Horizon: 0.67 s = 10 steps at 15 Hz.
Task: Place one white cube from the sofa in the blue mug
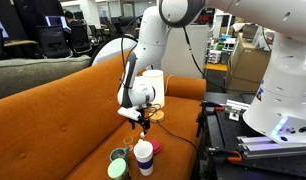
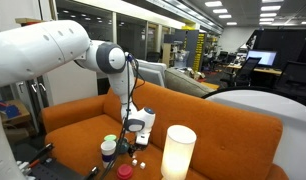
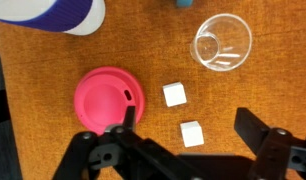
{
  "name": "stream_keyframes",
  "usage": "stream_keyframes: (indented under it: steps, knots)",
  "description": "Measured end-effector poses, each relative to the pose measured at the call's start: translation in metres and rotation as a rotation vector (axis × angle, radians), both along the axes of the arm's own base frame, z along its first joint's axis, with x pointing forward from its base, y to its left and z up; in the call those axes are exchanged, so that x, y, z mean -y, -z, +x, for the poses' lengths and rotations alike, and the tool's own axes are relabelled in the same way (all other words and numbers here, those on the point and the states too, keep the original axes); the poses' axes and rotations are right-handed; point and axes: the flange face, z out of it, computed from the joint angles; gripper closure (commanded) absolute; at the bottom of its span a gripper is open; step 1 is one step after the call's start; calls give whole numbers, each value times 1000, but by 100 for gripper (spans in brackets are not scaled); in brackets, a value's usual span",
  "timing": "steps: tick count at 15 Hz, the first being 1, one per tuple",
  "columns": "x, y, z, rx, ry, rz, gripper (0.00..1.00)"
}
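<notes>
The gripper moves down to the orange sofa seat around the nearer white cube next.
Two white cubes lie on the orange sofa seat, seen in the wrist view. My gripper is open and hangs well above them, the nearer cube below the gap between its fingers. In an exterior view the gripper hangs over the sofa beside the cluster of cups, where the dark blue mug stands. In an exterior view the cubes show as tiny white specks under the gripper.
A pink lid lies left of the cubes. A clear cup and a white cup with a purple band stand beyond them. A light green cup is beside the mug. A tall white lamp stands close to the camera.
</notes>
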Motion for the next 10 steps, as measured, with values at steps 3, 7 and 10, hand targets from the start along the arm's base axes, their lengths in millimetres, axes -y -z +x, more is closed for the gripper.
stream_keyframes:
  steps: [3,7,10]
  knots:
    - [16,24,1,-16,109,-26,0]
    - [28,43,7,-28,186,-43,0]
    - [36,58,11,-52,221,-57,0]
